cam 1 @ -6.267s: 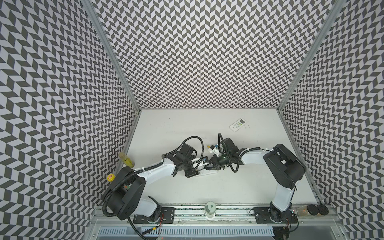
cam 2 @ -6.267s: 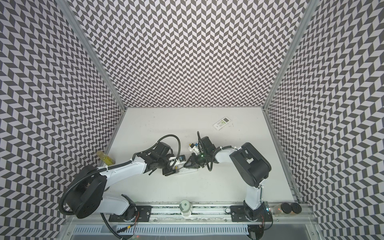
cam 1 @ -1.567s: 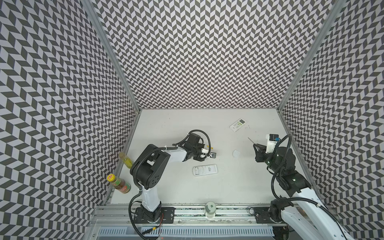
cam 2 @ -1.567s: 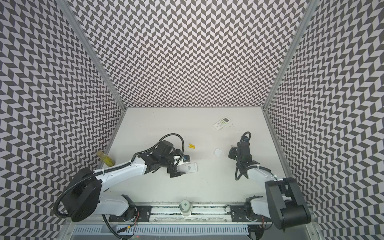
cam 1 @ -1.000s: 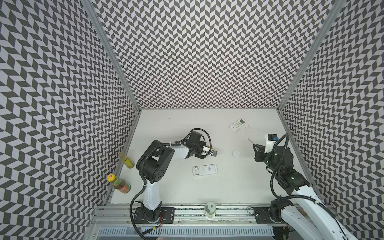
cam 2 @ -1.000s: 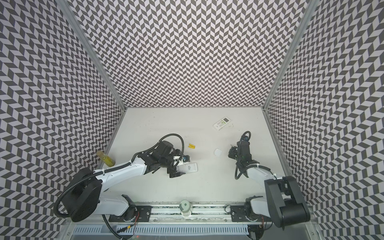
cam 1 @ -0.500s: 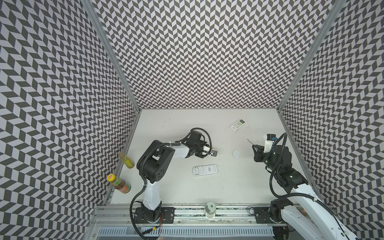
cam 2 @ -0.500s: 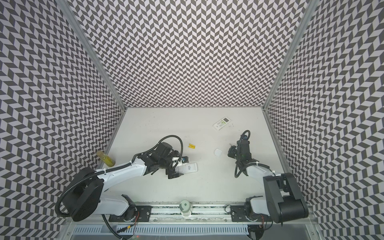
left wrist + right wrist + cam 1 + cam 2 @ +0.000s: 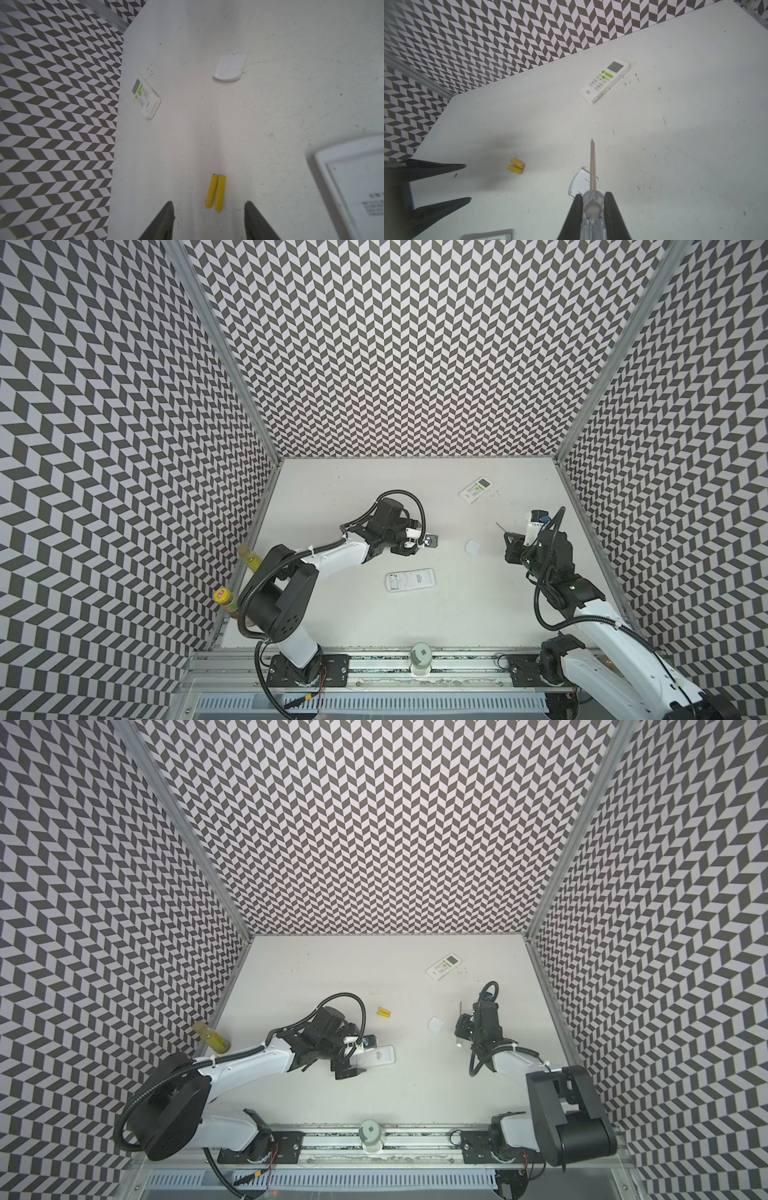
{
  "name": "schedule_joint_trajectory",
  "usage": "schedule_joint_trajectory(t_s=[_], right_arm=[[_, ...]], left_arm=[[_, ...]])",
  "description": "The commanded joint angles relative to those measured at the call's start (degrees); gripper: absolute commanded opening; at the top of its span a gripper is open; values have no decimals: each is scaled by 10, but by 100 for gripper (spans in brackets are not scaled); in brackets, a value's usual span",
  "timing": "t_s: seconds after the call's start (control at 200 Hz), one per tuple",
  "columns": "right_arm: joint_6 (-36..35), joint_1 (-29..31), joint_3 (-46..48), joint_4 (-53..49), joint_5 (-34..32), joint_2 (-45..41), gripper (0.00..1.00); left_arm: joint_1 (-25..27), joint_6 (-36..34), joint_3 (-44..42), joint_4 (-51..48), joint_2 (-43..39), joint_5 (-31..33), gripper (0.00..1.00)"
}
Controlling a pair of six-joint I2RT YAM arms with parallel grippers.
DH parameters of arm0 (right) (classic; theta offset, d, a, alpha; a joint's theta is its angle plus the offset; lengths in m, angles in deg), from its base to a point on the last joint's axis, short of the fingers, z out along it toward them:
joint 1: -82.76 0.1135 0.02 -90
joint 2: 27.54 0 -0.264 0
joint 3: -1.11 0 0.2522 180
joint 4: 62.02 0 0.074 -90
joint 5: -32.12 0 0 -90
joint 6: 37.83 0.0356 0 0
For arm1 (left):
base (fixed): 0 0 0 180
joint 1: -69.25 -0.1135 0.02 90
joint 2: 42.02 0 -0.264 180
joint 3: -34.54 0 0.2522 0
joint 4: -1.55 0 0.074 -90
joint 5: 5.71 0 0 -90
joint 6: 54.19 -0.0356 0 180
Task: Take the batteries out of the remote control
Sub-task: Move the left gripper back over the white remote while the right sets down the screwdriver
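I need to lower the screwdriver (image 9: 592, 162) with my right gripper onto the bare tabletop below, beside the battery cover, and release the handle, since both batteries are already out.
Two yellow batteries (image 9: 216, 193) lie side by side on the white table (image 9: 270, 104); they also show in a top view as batteries (image 9: 384, 1013). My left gripper (image 9: 208, 209) hovers just to the left of them, open and holding nothing. The white remote control (image 9: 410, 580) lies face down near the table's middle, and its loose battery cover (image 9: 472, 548) lies to the right. My right gripper (image 9: 592, 196) is shut on the clear handle of a screwdriver (image 9: 592, 162), whose tip points out over the cover (image 9: 579, 182).
A second white remote with green buttons (image 9: 477, 489) lies at the back right. A yellow bottle (image 9: 249, 564) and a yellow-lidded jar (image 9: 226, 599) stand by the left wall. A small cylinder (image 9: 420, 651) sits on the front rail.
My left gripper's jaws have spread apart above the yellow batteries. The right arm, still holding the screwdriver, has stayed at the right of the table.
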State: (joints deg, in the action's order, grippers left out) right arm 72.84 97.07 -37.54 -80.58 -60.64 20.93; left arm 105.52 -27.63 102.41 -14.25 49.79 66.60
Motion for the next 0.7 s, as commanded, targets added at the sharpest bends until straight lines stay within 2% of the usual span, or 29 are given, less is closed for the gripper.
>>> schedule_joint_trajectory(t_s=[0.0,0.185,0.265,0.321,0.366,0.506,0.691], right_arm=[[38,-3,29,107,-40,17,6],[35,-5,46,162,-75,82,6],[38,-9,50,178,-76,109,6],[43,-19,51,187,-60,127,6],[43,-25,49,194,-46,141,6],[47,-40,26,171,-16,187,6],[46,-56,8,163,21,258,11]], left_arm=[[26,89,-17,-52,-51,32,65],[40,215,-23,-94,-105,48,80],[37,250,-36,-96,-122,26,85],[35,251,-47,-103,-128,6,90],[35,231,-60,-111,-130,-8,99],[35,187,-95,-130,-135,-30,100],[31,199,-127,-117,-137,-43,100]])
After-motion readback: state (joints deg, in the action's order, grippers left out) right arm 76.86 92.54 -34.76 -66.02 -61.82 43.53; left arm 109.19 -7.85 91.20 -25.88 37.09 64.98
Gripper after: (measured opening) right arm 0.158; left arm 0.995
